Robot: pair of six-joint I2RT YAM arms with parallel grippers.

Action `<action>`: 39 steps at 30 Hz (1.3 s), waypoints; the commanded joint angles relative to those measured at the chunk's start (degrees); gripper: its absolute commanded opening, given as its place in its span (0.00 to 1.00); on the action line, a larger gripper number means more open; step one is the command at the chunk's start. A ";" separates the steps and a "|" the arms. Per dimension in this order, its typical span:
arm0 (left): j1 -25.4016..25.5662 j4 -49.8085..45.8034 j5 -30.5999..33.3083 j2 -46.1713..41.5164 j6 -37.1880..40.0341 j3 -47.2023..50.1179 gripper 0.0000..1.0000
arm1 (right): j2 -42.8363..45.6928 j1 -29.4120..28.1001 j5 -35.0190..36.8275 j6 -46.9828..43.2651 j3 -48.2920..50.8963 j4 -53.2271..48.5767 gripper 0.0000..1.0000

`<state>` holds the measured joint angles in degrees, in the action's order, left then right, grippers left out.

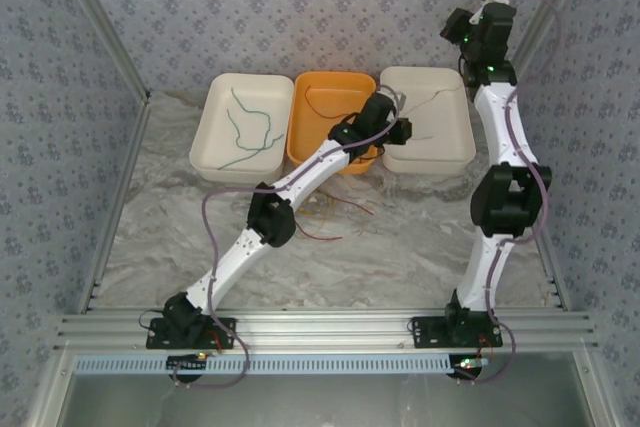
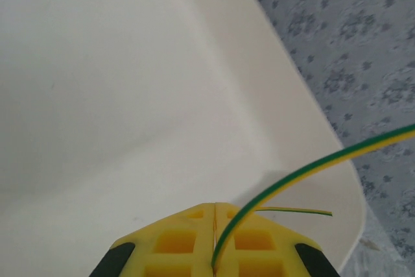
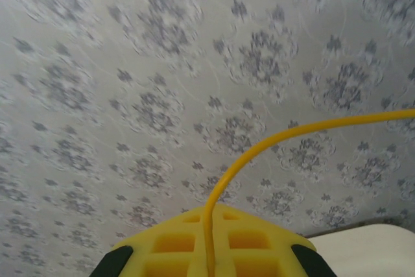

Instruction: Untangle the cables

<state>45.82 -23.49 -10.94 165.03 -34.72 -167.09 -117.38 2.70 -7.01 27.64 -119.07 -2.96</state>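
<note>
My right gripper will go down next toward the far end of the cream tray [image 3: 371, 246] with the thin wire and let go of the yellow cable [image 3: 272, 139], because the tray is below.
A yellow-and-green striped cable [image 2: 311, 168] runs out of my left gripper [image 2: 214, 205], which is shut on it low over the right cream tray [image 2: 324, 141]. In the top view that gripper [image 1: 393, 105] sits at the tray's [image 1: 455, 152] left rim, and a thin wire [image 1: 432, 97] crosses the tray. My right gripper [image 3: 209, 211] is shut on a yellow cable [image 3: 272, 139] and faces the patterned wall. It is raised high at the back right [image 1: 478, 19]. Loose red and yellow-tan cables [image 1: 335, 212] lie tangled on the table under the left arm.
A left cream tray [image 1: 205, 152] holds green cables [image 1: 250, 127]. The orange tray [image 1: 300, 142] in the middle holds a red cable [image 1: 330, 102]. Patterned walls and metal frame rails [image 1: 100, 27] close in the marble table on both sides.
</note>
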 commanded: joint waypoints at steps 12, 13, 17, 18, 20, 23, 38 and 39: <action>1.02 -1.75 -4.27 -5.16 -1.75 3.78 0.56 | -13.67 0.11 0.92 -0.84 -8.85 -10.81 0.00; 1.27 -2.08 -4.19 -5.87 -1.52 3.78 0.57 | -14.56 0.11 1.19 -0.98 -10.33 -12.39 0.00; 2.45 -2.22 -3.22 -9.15 -0.44 3.72 0.59 | -17.13 0.02 1.81 -1.69 -13.93 -16.38 0.00; 2.73 -2.27 -3.00 -10.01 -0.32 3.72 0.59 | -17.89 -0.02 1.78 -1.94 -15.41 -17.76 0.00; 3.25 -2.97 -2.23 -12.17 -0.43 3.70 0.60 | -20.12 0.02 1.90 -2.06 -19.74 -21.23 0.01; 4.08 -6.27 0.10 -15.76 -1.17 3.76 0.60 | -24.33 0.03 0.67 -1.98 -28.65 -27.09 0.18; 4.35 -20.65 12.43 -36.86 -0.38 21.02 0.60 | -8.91 -4.71 5.26 -6.59 -11.12 -22.29 0.59; 3.70 -14.11 11.96 -41.24 -1.47 30.62 0.60 | -4.83 -4.98 5.80 -6.67 -4.36 -18.22 0.59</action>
<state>50.87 -40.69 -2.33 130.63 -35.40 -149.40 -133.62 -2.35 -3.73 22.35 -132.55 -29.52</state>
